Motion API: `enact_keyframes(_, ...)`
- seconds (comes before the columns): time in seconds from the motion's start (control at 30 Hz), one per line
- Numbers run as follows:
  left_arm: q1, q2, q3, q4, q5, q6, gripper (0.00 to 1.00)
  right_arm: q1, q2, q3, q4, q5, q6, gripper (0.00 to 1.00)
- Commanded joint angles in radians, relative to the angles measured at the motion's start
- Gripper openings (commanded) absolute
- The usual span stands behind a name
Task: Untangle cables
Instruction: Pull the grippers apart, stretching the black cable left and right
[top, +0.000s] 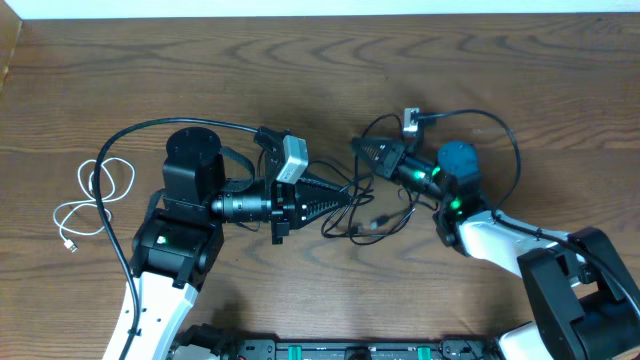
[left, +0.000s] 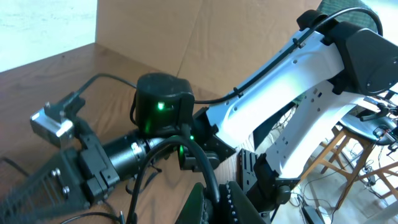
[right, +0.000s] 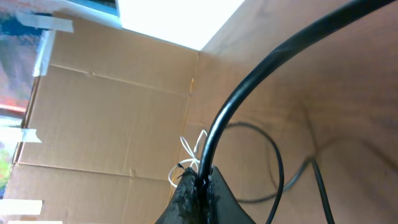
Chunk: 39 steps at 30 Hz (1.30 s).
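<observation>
My left gripper moves toward the white cable (top: 92, 203), away from my right gripper, next. It then releases its black cable on the tabletop, because both grippers hold the tangle.
A tangle of thin black cables (top: 372, 222) lies on the wooden table (top: 300, 70) between the two arms. My left gripper (top: 349, 198) points right into the tangle. In the left wrist view the left gripper (left: 211, 203) is shut on a black cable (left: 200, 167) that rises from between its jaws. My right gripper (top: 358, 148) points left just above the tangle. In the right wrist view it (right: 200, 183) is shut on a black cable (right: 249, 87) that arcs up and to the right. A white cable (top: 92, 203) lies loosely coiled at the far left, apart from the black ones.
Thicker black camera cords (top: 150, 126) loop over each arm: one over the left arm, one over the right (top: 505, 135). The right arm's black joint (top: 459, 160) sits close to the tangle. Cardboard walls (right: 106, 124) stand beyond the table.
</observation>
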Motion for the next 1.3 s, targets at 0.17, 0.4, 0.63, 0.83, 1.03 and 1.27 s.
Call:
enact_keyframes(0.17, -0.002, 0.098, -0.066, -0.026, -0.085, 0.068, 0.08, -0.206, -0.158, 0.134, -0.118, -0.082, -0.150, 0.01)
enact_keyframes(0.4, -0.001, 0.214, -0.072, -0.111, -0.211, 0.124, 0.08, -0.472, -0.382, 0.158, -0.590, 0.055, -0.410, 0.01)
enact_keyframes(0.63, 0.000, 0.231, -0.072, -0.190, -0.616, 0.136, 0.08, -0.765, -0.563, 0.159, -0.940, 0.271, -0.559, 0.01)
enact_keyframes(0.83, 0.024, 0.231, -0.072, -0.200, -1.097, -0.046, 0.07, -0.954, -0.586, 0.159, -1.043, 0.301, -0.560, 0.01)
enact_keyframes(1.03, 0.126, 0.231, -0.072, -0.182, -1.354, -0.318, 0.07, -0.970, -0.585, 0.159, -1.061, 0.331, -0.560, 0.01)
enact_keyframes(1.27, 0.264, 0.232, -0.072, -0.117, -1.234, -0.460, 0.08, -0.970, -0.585, 0.159, -1.085, 0.367, -0.558, 0.01)
